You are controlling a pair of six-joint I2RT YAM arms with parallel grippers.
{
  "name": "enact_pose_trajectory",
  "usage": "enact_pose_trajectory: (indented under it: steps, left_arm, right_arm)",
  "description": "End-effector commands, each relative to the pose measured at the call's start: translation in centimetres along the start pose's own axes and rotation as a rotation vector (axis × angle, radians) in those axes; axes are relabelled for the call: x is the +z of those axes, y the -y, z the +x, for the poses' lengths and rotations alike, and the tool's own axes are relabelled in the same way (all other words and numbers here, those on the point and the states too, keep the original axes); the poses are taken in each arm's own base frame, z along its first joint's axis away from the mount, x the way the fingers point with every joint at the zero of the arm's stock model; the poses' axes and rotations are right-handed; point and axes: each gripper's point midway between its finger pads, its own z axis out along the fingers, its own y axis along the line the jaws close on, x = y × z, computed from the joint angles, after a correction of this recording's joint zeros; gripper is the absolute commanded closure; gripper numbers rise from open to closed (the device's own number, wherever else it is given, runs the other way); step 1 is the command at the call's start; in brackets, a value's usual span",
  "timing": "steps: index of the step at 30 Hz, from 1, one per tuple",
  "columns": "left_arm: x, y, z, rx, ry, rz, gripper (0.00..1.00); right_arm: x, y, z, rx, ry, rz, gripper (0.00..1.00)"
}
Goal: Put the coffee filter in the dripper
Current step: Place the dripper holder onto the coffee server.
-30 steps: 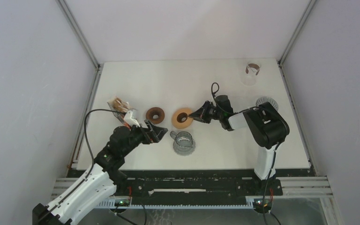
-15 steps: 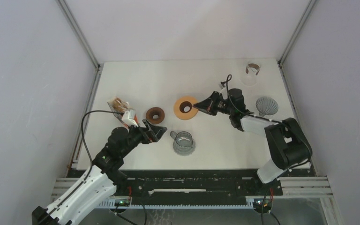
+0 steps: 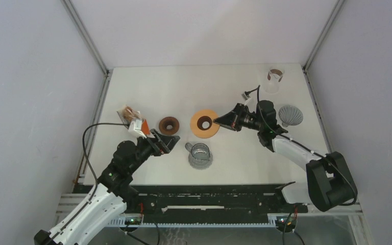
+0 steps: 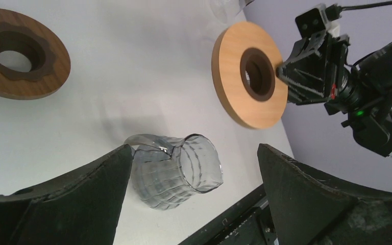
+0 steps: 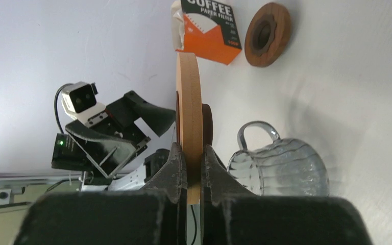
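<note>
The right gripper moves the light wooden ring back and down onto the glass server's opening (image 3: 200, 150) (image 5: 245, 172) next and releases it, as that opening still stands uncovered.
My right gripper (image 3: 220, 121) is shut on the rim of a light wooden ring (image 3: 204, 123) with a dark inner collar and holds it tilted above the table. In the right wrist view the ring (image 5: 189, 97) stands edge-on between my fingers (image 5: 174, 162). The grey ribbed dripper (image 3: 290, 116) sits on the table behind that arm. The orange coffee filter pack (image 3: 131, 118) lies at the left, also in the right wrist view (image 5: 207, 29). My left gripper (image 3: 166, 144) is open and empty, beside a glass server (image 3: 200, 155).
A dark wooden ring (image 3: 169, 125) lies left of the light one. A glass cup (image 3: 274, 79) stands at the back right. In the left wrist view the server (image 4: 176, 168) lies between my open fingers (image 4: 107, 178), with both rings beyond.
My right gripper has lifted the light wooden ring off the table and carried it slightly right, and the right arm has swung outward. The left gripper has barely moved.
</note>
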Motion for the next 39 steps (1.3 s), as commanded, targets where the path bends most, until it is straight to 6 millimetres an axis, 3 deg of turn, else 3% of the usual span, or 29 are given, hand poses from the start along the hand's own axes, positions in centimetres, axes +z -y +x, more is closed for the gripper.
enact_pose_trajectory:
  steps: [1,8,16,27,39]
  left_arm:
    - [0.0,0.6,-0.6,-0.048,0.052,0.040,0.03]
    - [0.2,0.6,0.2,-0.065,0.021,0.051,0.05]
    - [0.3,0.1,1.1,-0.082,-0.007,0.043,0.10]
    - [0.6,-0.6,2.3,-0.088,-0.051,0.026,0.10]
    - [1.1,-0.5,3.2,-0.087,-0.087,0.027,0.10]
  right_arm:
    - [-1.0,-2.8,1.7,-0.051,-0.038,-0.065,1.00]
    - [-0.7,-3.0,5.8,-0.040,-0.130,-0.077,1.00]
    - [0.3,-1.8,8.4,-0.008,-0.184,-0.065,1.00]
    - [0.7,1.8,9.0,0.016,-0.191,0.016,1.00]
    - [1.3,3.8,9.1,0.043,-0.199,0.034,1.00]
